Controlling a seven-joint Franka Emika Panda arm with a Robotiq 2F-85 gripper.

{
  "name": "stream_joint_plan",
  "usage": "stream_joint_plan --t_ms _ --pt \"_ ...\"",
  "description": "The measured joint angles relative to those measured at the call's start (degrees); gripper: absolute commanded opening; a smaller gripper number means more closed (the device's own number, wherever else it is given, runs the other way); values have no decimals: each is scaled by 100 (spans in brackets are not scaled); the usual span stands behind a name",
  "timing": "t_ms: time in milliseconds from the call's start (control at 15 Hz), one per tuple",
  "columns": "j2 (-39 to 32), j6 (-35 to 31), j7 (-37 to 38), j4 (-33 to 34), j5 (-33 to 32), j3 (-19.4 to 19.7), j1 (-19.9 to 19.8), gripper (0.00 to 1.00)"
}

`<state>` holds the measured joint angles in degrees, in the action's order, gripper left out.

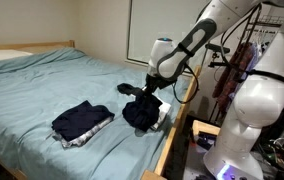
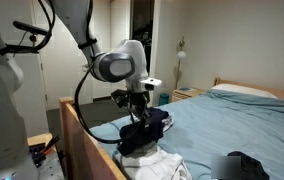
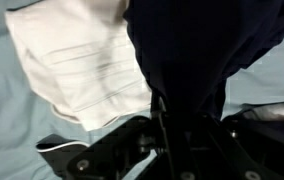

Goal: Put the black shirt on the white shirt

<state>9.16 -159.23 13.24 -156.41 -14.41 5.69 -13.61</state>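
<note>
I will move my gripper across the white shirt's uncovered part (image 1: 163, 114) (image 3: 86, 58) next. Then I will lower it a little to let go of the black shirt there.
My gripper (image 2: 137, 102) is shut on the black shirt (image 2: 144, 130), which hangs bunched below it, just above the bed's near edge. In an exterior view the gripper (image 1: 140, 92) holds the black shirt (image 1: 142, 112) near the bed's side rail. The white shirt (image 2: 160, 165) lies crumpled on the blue sheet right under and beside the hanging black shirt. In the wrist view the black shirt (image 3: 202, 50) fills the middle and right. The white shirt (image 3: 72, 60) lies to its left, partly covered by it. The fingertips (image 3: 167, 125) are hidden in dark cloth.
A folded dark garment (image 1: 82, 122) lies on the blue bed sheet (image 1: 52, 85) away from the gripper; it also shows in an exterior view (image 2: 247, 165). A wooden bed rail (image 2: 87, 135) runs along the bed's edge. The robot's white base (image 1: 222, 163) stands beside the bed.
</note>
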Motion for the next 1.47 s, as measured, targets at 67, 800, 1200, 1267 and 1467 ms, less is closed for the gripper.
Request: stream_joint_plan --t_ms 67,800,1200,1267,1467 --pt "193 197 244 16 -390 -2 -191 8" --pt "-609 1421 -3153 1131 774 1044 168 8" --pt "-1491 1658 -3738 1646 821 1141 -84 8" --pt "-1529 1658 -3785 1683 803 1178 -159 17" --pt "-1569 1642 -4079 1787 811 1223 -366 44"
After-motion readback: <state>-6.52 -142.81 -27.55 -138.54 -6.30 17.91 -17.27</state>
